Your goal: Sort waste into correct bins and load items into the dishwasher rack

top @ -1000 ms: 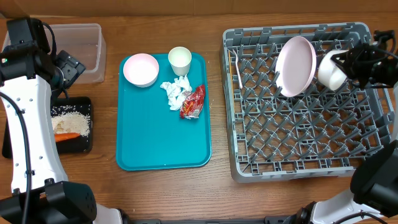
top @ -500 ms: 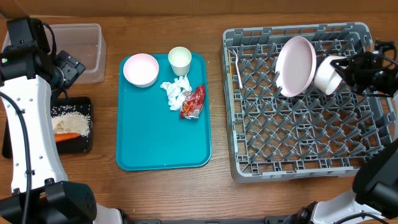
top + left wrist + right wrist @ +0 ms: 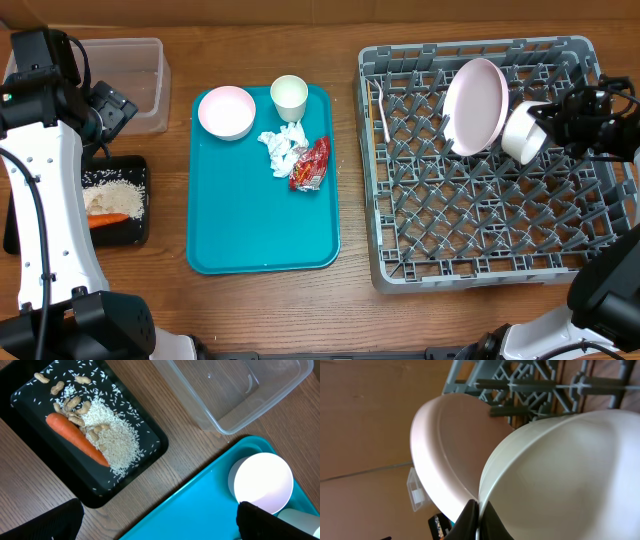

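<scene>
The bowl crowds the pink plate (image 3: 475, 105), so my right gripper needs to pull the bowl away next, to the right in the overhead view, onto the pegs near the rack's edge.
My right gripper (image 3: 553, 118) is shut on the rim of a white bowl (image 3: 522, 132), held tilted over the grey dishwasher rack (image 3: 470, 250) beside the pale pink plate (image 3: 475, 105) standing on edge in it. The right wrist view shows the bowl (image 3: 570, 475) next to the plate (image 3: 445, 455). My left gripper (image 3: 155, 522) is open to the left of the teal tray. The black tray (image 3: 140, 228) holds the carrot (image 3: 75, 437), nuts and rice. The clear tub (image 3: 140, 80) looks empty. A pink bowl (image 3: 226, 110), the cup (image 3: 289, 96), tissue (image 3: 279, 150) and red wrapper (image 3: 310, 163) lie on the teal tray.
The flat teal tray (image 3: 260, 230) lies mid-table. A thin utensil (image 3: 382, 115) lies in the rack's left side. My left arm (image 3: 45, 180) reaches along the left edge over the two bins.
My right gripper has lowered the white bowl and moved it left toward the pink plate, tilting it more. The left arm has not moved.
</scene>
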You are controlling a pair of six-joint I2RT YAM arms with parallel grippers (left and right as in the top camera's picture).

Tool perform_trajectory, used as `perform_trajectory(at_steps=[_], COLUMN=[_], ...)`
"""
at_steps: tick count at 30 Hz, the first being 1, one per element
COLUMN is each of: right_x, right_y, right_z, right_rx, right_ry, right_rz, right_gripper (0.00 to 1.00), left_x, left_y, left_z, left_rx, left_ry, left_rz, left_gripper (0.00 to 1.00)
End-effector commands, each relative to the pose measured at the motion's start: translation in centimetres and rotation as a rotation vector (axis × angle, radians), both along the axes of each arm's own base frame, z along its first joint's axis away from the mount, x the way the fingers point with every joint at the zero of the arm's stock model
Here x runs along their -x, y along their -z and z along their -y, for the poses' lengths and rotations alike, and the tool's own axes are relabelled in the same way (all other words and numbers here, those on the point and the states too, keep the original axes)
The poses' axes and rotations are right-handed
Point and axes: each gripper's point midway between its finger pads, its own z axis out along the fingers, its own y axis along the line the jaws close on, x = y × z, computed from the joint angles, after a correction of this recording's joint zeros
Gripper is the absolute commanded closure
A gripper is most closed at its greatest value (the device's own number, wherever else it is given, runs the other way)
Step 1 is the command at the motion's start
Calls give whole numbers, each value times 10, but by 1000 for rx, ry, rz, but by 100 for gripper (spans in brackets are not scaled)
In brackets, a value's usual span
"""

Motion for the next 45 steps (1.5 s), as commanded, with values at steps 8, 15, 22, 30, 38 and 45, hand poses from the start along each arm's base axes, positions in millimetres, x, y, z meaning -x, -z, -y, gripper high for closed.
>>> perform_trajectory(at_steps=[8,15,22,30,38,45], right_x=[14,25,58,91,67,61], right_y=[6,-10,-21,-34,-52,-58], right_z=[17,44,90,115,76,71], right_rx=[20,38,312,486,311,284], right_ry=[56,136,309,431,279,255], right_rz=[-58,-53,-214,-355,-177,-132], right_gripper=[96,96,96,90,95,90], left_x=[0,0,0,0,0,0], left_y=[2,2,2,2,2,2], left_z=[-1,-1,-1,-1,-1,-1], left_rx=[-11,-11,-11,-11,-11,-11], left_ry=[2,2,2,2,2,2], left_rz=[-10,-10,-10,-10,-10,-10], left_gripper=[0,0,0,0,0,0])
